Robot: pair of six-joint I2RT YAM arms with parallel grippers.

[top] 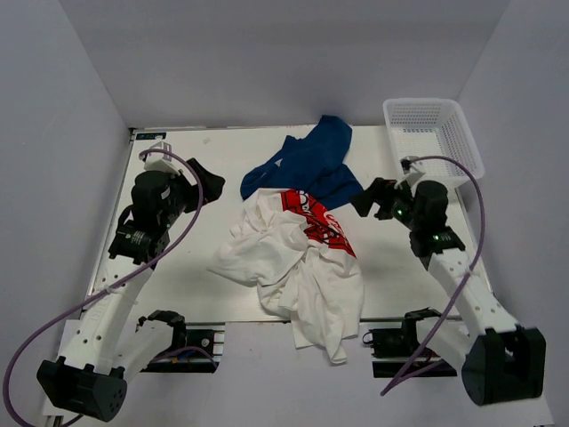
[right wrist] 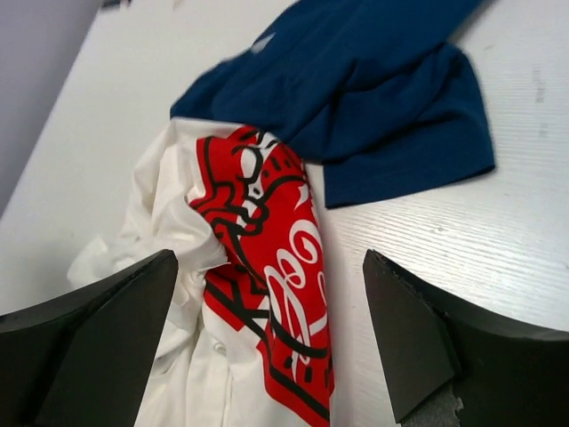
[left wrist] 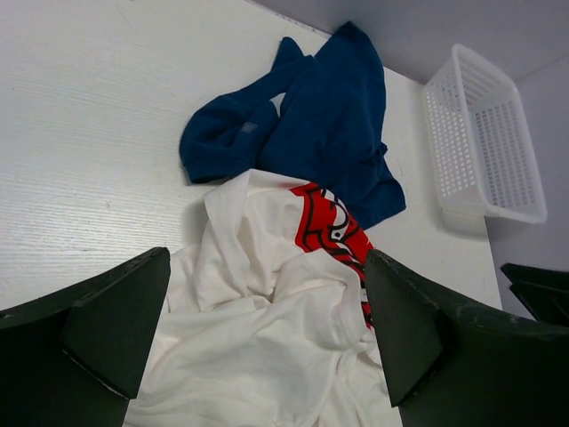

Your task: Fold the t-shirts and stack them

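My right gripper needs to go down over the red graphic first, moving left in the top view, to get onto the white collar edge [top: 306, 235] [right wrist: 211, 244] raised against it.
A crumpled white t-shirt [top: 298, 271] with a red printed graphic lies at the table's middle, hanging over the near edge. A crumpled royal blue t-shirt [top: 313, 165] lies behind it, its near edge under the white one. My left gripper [top: 206, 182] is open and empty, left of the shirts. My right gripper [top: 366, 197] is open and empty, just right of the graphic. The left wrist view shows the white shirt [left wrist: 267, 338] between the open fingers and the blue shirt [left wrist: 324, 124] beyond. The right wrist view shows the red graphic [right wrist: 267, 267] and the blue shirt [right wrist: 373, 98].
A white plastic mesh basket [top: 433, 138] stands at the table's back right corner; it also shows in the left wrist view [left wrist: 484, 142]. Grey walls enclose the white table [top: 178, 267] on three sides.
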